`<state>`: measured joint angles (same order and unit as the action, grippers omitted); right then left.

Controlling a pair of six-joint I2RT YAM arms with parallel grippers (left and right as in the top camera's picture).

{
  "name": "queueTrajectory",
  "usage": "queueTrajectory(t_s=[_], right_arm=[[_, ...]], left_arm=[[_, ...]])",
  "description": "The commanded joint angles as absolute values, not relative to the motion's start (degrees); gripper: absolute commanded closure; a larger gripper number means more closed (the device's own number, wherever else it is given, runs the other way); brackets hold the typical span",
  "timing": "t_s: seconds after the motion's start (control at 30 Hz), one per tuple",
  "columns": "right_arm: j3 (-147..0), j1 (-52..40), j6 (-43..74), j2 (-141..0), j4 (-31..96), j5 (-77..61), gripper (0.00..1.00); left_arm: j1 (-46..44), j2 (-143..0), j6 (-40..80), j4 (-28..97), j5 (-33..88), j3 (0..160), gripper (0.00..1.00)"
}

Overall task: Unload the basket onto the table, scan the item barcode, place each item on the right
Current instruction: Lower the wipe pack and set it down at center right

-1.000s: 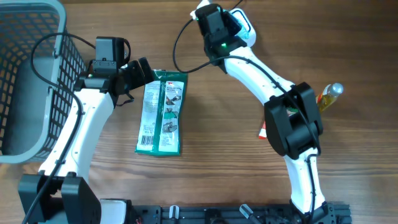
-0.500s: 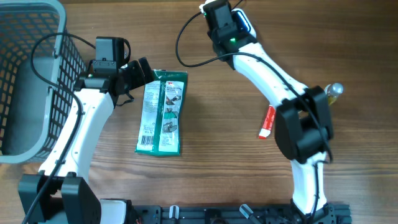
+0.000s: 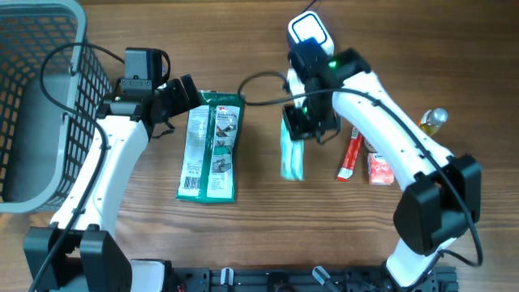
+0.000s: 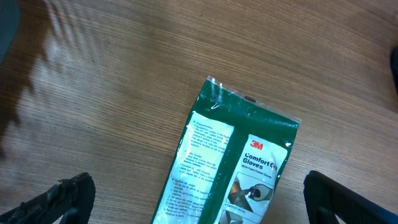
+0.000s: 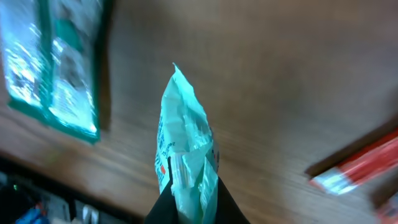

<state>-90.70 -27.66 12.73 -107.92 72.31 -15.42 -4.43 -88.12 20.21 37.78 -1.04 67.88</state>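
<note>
My right gripper comes down toward the red stick pack next and releases the mint packet on the bare tabletop beside it, since that spot lies below the gripper's fingers.
A mint-green plastic packet (image 3: 292, 160) hangs over the middle of the table, pinched at its top end by my right gripper (image 3: 302, 123), which is shut on it. The right wrist view has the packet (image 5: 185, 146) pointing away from the jaws of the right gripper (image 5: 189, 208), crumpled where they squeeze it. A white and blue scanner-like device (image 3: 309, 31) sits at the back, behind that arm. My left gripper (image 3: 180, 101) stays open at the top left corner of a green glove packet (image 3: 211, 146) lying flat. In the left wrist view that glove packet (image 4: 236, 162) lies between the spread fingers of the left gripper (image 4: 208, 205).
A grey plastic basket (image 3: 32, 24) fills the back left corner. To the right of the mint packet lie a red stick pack (image 3: 350, 158), a small red and white box (image 3: 379, 169) and a yellow bottle (image 3: 431, 122). The stick pack (image 5: 360, 165) also shows in the right wrist view.
My right arm has swung from the back, near the white device, toward the middle of the table, bringing the mint packet into sight. The left arm and glove packet have not moved.
</note>
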Motion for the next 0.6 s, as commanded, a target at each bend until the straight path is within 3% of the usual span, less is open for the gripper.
queueTrajectory(t_s=[0.0,0.57], right_arm=[[-84.8,-27.8,13.9,-108.6,70.0,-19.2,0.95],[-80.5,-27.8,13.6,-108.6,66.0,0.0,0.94]], left_arm=[[-4.2,-88.3,19.9,37.8,-1.6,68.2,0.00],[-4.2,-88.3,19.9,37.8,-1.6,68.2,0.00]])
